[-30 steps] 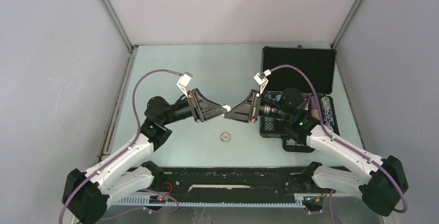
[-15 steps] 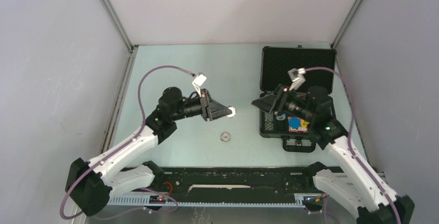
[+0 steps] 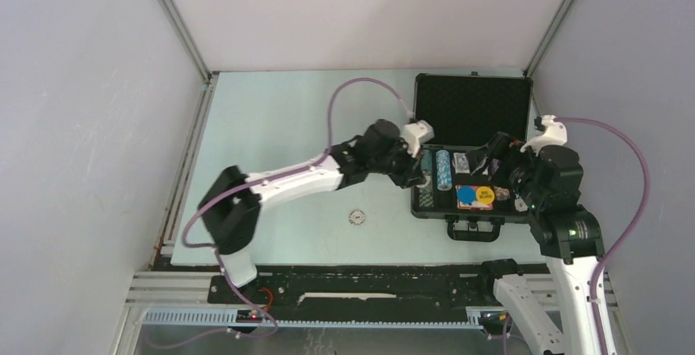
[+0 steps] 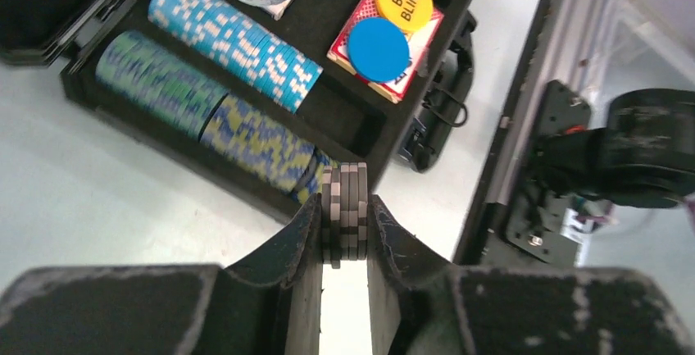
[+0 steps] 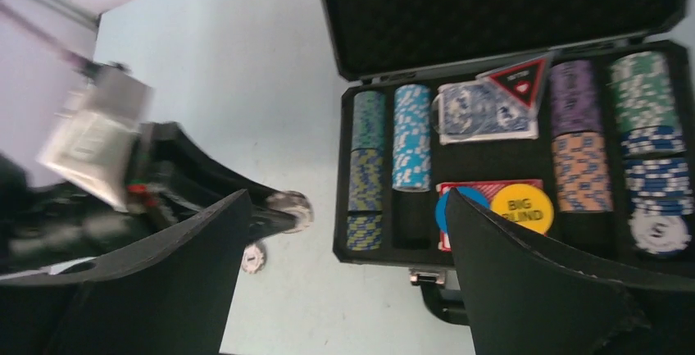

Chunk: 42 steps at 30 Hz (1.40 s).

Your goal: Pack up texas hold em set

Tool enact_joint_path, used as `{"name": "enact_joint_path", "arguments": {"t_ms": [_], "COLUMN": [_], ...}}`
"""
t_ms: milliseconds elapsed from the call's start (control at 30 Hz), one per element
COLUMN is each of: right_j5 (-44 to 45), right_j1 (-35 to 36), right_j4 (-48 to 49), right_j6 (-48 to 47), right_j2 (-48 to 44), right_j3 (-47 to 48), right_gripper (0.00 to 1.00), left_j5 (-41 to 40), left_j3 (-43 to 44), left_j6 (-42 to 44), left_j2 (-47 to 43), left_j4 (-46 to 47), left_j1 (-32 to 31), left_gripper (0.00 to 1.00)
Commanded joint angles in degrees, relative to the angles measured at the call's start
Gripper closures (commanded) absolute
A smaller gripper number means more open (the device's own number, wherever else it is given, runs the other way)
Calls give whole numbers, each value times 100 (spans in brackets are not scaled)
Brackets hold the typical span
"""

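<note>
The near end of the light-blue chip row's slot [image 3: 445,199] [image 4: 343,116] is empty, so my left gripper moves to the right in the top view next, then down into it.
The black case [image 3: 428,210] lies open at the right, its foam lid [image 3: 471,107] flat behind. Striped chip rows [image 5: 412,135] fill its slots, beside a blue deck [image 5: 483,113] with a triangular button [image 5: 516,72]. A red deck [image 4: 416,37] carries a blue button [image 4: 378,49] and a yellow BIG BLIND button [image 4: 404,0]. My left gripper [image 4: 345,201] is shut on a small stack of grey chips [image 4: 345,181] at the case's near-left corner [image 3: 418,176]. My right gripper [image 5: 344,265] hangs open and empty over the case's right half [image 3: 495,152].
One loose white-and-grey chip [image 3: 356,218] lies on the pale table left of the case, also in the right wrist view [image 5: 253,258]. The case handle [image 3: 474,230] sticks out toward the arm bases. Grey walls enclose the table.
Both grippers were tip to tip over the table's middle. The right one has opened wide and pulled back over the case. The left one has swung right to the case with the chips.
</note>
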Motion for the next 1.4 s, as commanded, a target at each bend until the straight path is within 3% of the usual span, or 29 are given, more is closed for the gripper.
{"name": "enact_joint_path", "arguments": {"t_ms": [0,433,833,1067,1200,1367], "right_j5": [403,259,150,54,-68,-209], "right_j1": [-270,-850,-850,-842,-843,-844], "right_j4": [-449,-287,-263,-270,-268,-226], "right_j6": [-362,-377,-477,-464,-462,-444], "right_j2": [135,-412,-453,-431,-371,-455], "right_j3": [499,639,755,754,729,699], "right_gripper": [3,0,0,0,1,1], "left_j5": [-280,-402,-1013,-1212,-1204,-1261], "left_j3": [1249,2782,2830,2688,2676,2671], "left_j6": [942,1743,2236,2312,2278,2368], "left_j2": [875,2430,2792,2776,2792,2805], "left_j4": [-399,-941,-632,-490,-476,-477], "left_j1": [-389,-716,-747,-761,-761,-761], "left_gripper": [100,98,92,81,69,64]}}
